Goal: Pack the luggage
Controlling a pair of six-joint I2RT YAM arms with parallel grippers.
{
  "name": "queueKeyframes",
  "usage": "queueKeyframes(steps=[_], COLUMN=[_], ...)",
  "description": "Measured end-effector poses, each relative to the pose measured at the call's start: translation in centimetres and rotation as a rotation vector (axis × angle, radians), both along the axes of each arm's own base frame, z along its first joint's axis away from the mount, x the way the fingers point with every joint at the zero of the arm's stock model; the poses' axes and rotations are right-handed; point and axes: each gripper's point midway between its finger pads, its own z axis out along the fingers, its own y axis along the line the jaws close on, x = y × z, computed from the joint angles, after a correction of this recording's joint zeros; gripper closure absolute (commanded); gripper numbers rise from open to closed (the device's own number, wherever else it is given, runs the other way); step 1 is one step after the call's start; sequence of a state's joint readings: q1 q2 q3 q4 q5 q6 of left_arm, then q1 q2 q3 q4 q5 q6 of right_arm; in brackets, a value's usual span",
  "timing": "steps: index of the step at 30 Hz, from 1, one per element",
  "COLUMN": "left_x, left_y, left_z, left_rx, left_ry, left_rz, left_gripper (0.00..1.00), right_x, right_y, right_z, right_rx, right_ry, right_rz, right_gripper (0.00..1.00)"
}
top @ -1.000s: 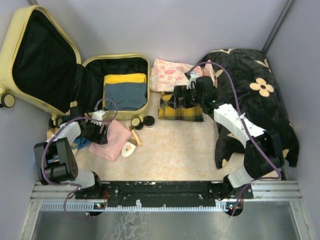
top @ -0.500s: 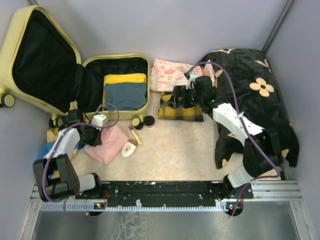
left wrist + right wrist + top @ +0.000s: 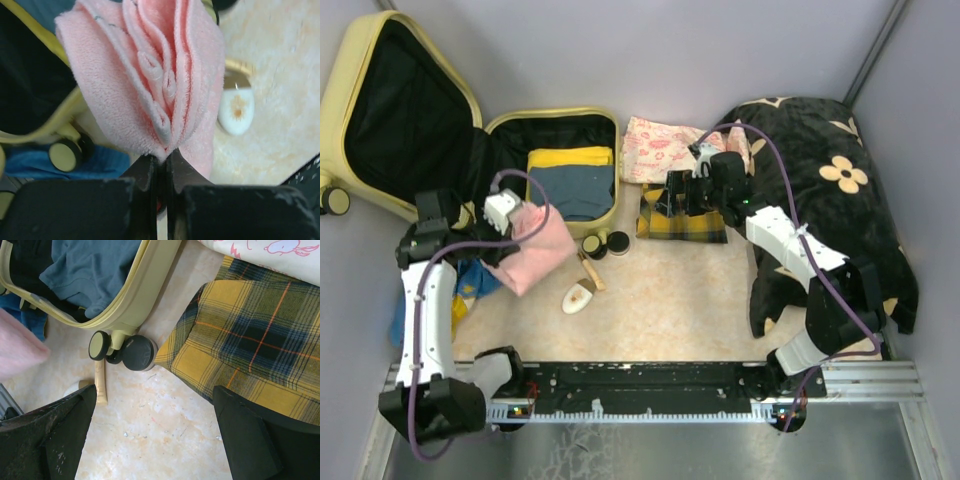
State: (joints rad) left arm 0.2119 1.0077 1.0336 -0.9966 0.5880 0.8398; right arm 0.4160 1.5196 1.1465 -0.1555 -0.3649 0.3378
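Note:
The luggage's empty black end [image 3: 514, 182] lies outward, so the robot's left gripper will next carry the towel [image 3: 546, 255] outward over the luggage's rim, then lower it and let it go beside the clothes.
The luggage [image 3: 342, 95] lies open at the back left, lid leaning back, with folded yellow and blue-grey clothes [image 3: 570, 182] in its lower half. My left gripper [image 3: 523, 226] is shut on a folded pink towel [image 3: 546, 255], held off the floor by the luggage's front corner. In the left wrist view the jaws [image 3: 161, 159] pinch the pink towel's [image 3: 150, 75] folded edge, with the luggage rim [image 3: 50, 131] behind. My right gripper [image 3: 682, 196] hangs open over bare floor [image 3: 155, 390], beside a yellow plaid cloth [image 3: 250, 340] and the luggage's wheel [image 3: 100, 346].
A white cloth with pink print [image 3: 660, 148] lies behind the plaid one. A big black cloth with beige flowers [image 3: 825, 200] fills the right side. A wooden stick [image 3: 592, 270] and a white oval object [image 3: 578, 297] sit mid-floor. Blue cloth [image 3: 470, 282] lies at the left.
My left gripper has shut on the pink towel and lifted it off the floor, up and back toward the luggage. The right arm has not moved.

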Motion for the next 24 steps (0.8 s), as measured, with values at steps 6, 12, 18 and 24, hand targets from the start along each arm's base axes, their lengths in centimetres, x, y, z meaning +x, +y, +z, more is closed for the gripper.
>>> queueKeyframes(steps=[6, 12, 18, 24], left_x=[7.2, 14.9, 19.9, 22.0], left_y=[0.2, 1.9, 4.2, 8.1], left_z=[6.3, 7.6, 3.1, -3.3], left_rx=[-0.143, -0.260, -0.286, -0.157], left_ry=[-0.098, -0.124, -0.069, -0.041], left_rz=[0.126, 0.301, 0.464, 0.638], left_gripper=[1.00, 1.00, 1.00, 1.00], right_x=[0.0, 0.0, 0.0, 0.0], right_y=[0.0, -0.1, -0.2, -0.5], right_z=[0.1, 0.6, 0.8, 0.5], right_rx=[0.001, 0.004, 0.001, -0.025], right_ry=[-0.004, -0.017, -0.025, -0.031], right_rz=[0.000, -0.003, -0.006, -0.010], right_gripper=[0.01, 0.01, 0.01, 0.01])
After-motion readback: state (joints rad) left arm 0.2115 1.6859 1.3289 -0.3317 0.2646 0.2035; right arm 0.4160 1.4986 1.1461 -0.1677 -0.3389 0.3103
